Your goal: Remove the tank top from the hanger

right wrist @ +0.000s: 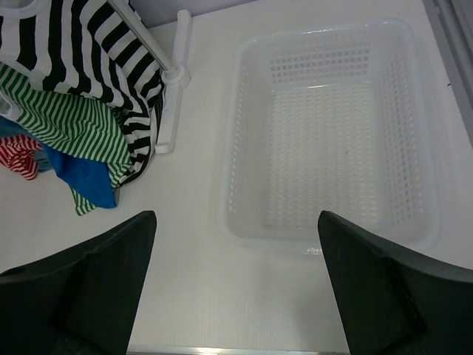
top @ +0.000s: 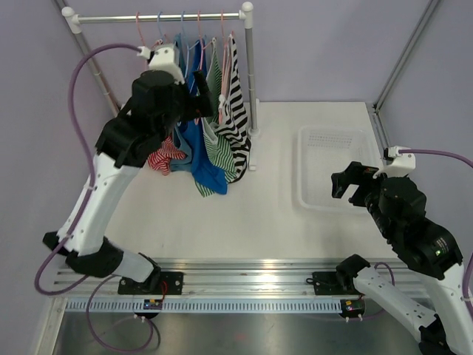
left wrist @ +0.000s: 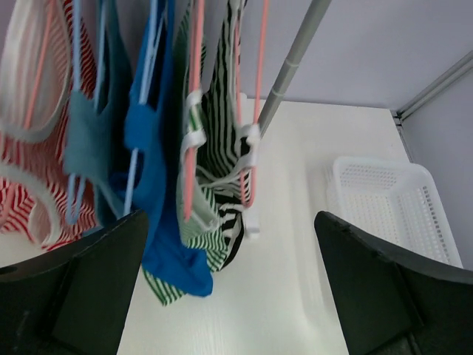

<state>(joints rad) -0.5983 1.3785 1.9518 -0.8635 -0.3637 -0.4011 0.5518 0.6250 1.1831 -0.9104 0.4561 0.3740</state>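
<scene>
The pink hanger's sloping upper wire, bare beside the black-and-white tank top, comes next for my left gripper, which moves outward and to the right in the top view onto it.
Several tank tops hang on hangers from the rail: red striped, teal, blue, green striped and black-and-white striped. My left gripper is raised beside them, open and empty. In the left wrist view the blue top, the green striped top on a pink hanger and the black-and-white top hang just ahead of the jaws. My right gripper is open and empty, raised at the white basket's near-left side.
The rack's upright post stands right of the clothes, its foot on the table. A white mesh basket sits at the right with nothing in it. Purple walls enclose the table.
</scene>
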